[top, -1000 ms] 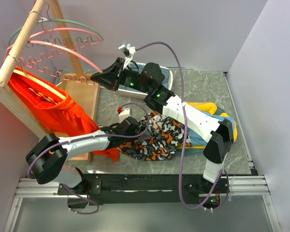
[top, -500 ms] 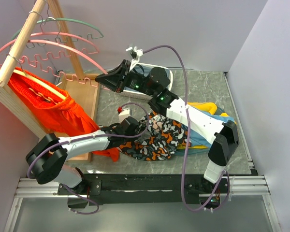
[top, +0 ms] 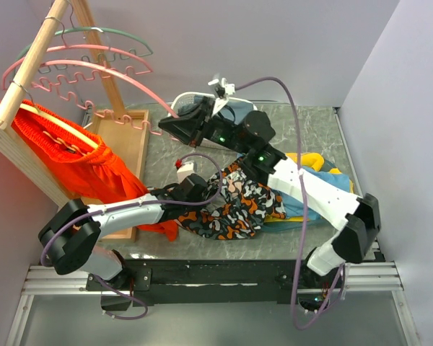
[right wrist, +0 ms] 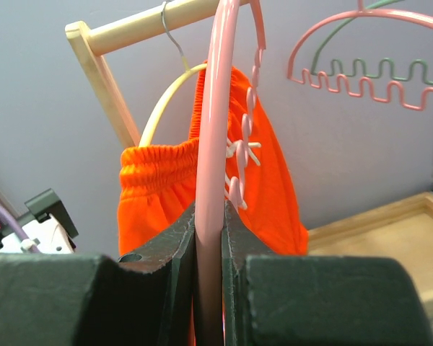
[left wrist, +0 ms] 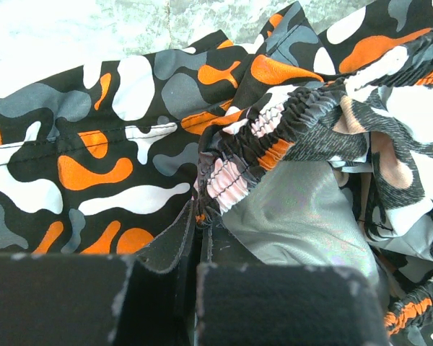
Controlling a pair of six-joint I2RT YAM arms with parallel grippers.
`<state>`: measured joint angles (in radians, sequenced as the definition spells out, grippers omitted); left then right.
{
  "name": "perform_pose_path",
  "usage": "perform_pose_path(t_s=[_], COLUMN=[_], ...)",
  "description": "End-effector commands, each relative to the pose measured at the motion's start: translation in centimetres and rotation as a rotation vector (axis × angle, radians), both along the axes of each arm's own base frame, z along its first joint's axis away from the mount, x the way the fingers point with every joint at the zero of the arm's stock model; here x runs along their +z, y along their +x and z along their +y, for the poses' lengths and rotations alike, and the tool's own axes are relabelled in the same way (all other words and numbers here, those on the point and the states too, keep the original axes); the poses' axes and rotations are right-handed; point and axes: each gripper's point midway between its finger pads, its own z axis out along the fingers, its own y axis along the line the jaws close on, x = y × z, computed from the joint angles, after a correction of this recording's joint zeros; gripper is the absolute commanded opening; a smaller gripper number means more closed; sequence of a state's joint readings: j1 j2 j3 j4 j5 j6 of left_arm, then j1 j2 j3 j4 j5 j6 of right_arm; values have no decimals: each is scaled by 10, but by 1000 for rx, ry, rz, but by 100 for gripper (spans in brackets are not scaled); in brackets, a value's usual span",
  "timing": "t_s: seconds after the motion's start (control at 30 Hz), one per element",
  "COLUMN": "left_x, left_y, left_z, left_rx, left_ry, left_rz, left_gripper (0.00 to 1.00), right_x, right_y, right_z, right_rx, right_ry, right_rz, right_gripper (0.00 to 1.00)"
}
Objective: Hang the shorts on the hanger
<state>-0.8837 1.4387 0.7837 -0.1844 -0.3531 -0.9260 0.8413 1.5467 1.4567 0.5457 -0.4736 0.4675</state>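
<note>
I will next move my left gripper up and outward to release the waistband at the free end of the pink hanger, as my right gripper is holding that hanger for the shorts.
The shorts (top: 242, 209), black with orange, white and grey blobs, lie crumpled on the table between the arms. My left gripper (top: 215, 197) is shut on their gathered waistband, and the left wrist view shows the elastic edge pinched at the fingertips (left wrist: 200, 220) with the shorts (left wrist: 115, 144) spread beyond. My right gripper (top: 170, 124) is shut on one end of the pink hanger (top: 94, 68), whose arc reaches back to the wooden rack. In the right wrist view the hanger (right wrist: 215, 108) runs straight up from the right gripper (right wrist: 209, 210). Its hook is out of view.
A wooden rack (top: 36, 54) stands at the left with an orange garment (top: 65, 155) on a yellow hanger, another pink hanger (top: 79, 49) and a green hanger (top: 115, 32). Its wooden base (top: 126, 140) lies below. Light blue and yellow clothes (top: 321, 164) lie under the right arm.
My right gripper has moved to the right, away from the rack, pulling the pink hanger's end with it. The left arm and the shorts have stayed put.
</note>
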Motion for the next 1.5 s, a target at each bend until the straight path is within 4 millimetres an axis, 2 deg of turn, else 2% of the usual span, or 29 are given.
perform_pose_path(t_s=[0.0,0.13,0.3,0.33,0.4,0.43,0.47,0.5,0.53,0.57,0.6,0.63,0.67,0.7,0.73,0.77,0.8,0.83,0.87,0.9,0.93,1.0,1.03,1.1,1.13,1.2,1.3,1.4,1.47], left_x=[11,16,18,19,24,27,35,38,48,55,58,73,77,80,95,102,104,121,120,125,141,145,157,159,167,169,179,185,186], left_y=[8,9,12,13,15,17,21,23,28,31,35,41,45,50,56,61,67,74,78,82,88,96,102,112,117,126,137,139,137], left_z=[-7,-9,-13,-13,-13,-12,-14,-15,-16,-17,-18,-22,-21,-22,-26,-26,-27,-32,-29,-29,-32,-29,-30,-24,-24,-21,-18,-21,-24], left_rx=[12,19,30,34,40,45,49,52,60,61,66,74,89,102,111,135,148,162,188,201,216,236,242,261,255,248,215,154,111], left_ry=[-40,-54,-66,-64,-66,-62,-69,-67,-73,-73,-70,-83,-73,-66,-78,-76,-67,-85,-59,-55,-72,-56,-69,-55,-55,-50,-18,10,21], left_rz=[-21,-24,-24,-27,-35,-41,-57,-63,-81,-94,-101,-121,-134,-139,-155,-169,-170,-194,-190,-197,-219,-228,-244,-242,-256,-259,-290,-303,-307], left_gripper=[1,1,1,1,1,1,1,1,1,1,1,1,1,1,1,1,1,1,1,1,1,1,1,1,1,1,1,1,1], right_x=[48,43,36,35,28,29,26,10,13,7,-11,-9,-13,-32,-27,-31,-47,-44,-47,-62,-57,-72,-71,-83,-81,-88,-93,-100,-98], right_y=[-17,-21,-39,-47,-49,-55,-56,-51,-60,-61,-57,-69,-73,-77,-88,-93,-98,-109,-113,-116,-122,-129,-134,-139,-141,-145,-153,-154,-154], right_z=[-43,-66,-101,-111,-125,-141,-151,-160,-181,-192,-209,-229,-243,-253,-275,-284,-292,-306,-313,-322,-336,-346,-352,-359,-362,-364,-355,-345,-338], right_rx=[-98,-175,-234,-242,-289,-318,-350,-410,-448,-486,-561,-585,-616,-642,-673,-686,-696,-704,-711,-736,-761,-774,-776,-788,-795,-787,-728,-687,-657], right_ry=[103,78,55,59,40,46,38,-11,1,-15,-67,-49,-50,-109,-74,-78,-123,-85,-88,-131,-98,-123,-116,-159,-164,-207,-262,-304,-290], right_rz=[-113,-87,-65,-65,-39,-42,-31,26,24,49,108,113,133,173,187,207,243,264,283,324,351,417,425,469,474,489,484,490,477], right_gripper=[0,0,0,0,0,0,0,0,0,0,0,0,0,0,0,0,0,0,0,0,0,0,0,0,0,0,0,0,0])
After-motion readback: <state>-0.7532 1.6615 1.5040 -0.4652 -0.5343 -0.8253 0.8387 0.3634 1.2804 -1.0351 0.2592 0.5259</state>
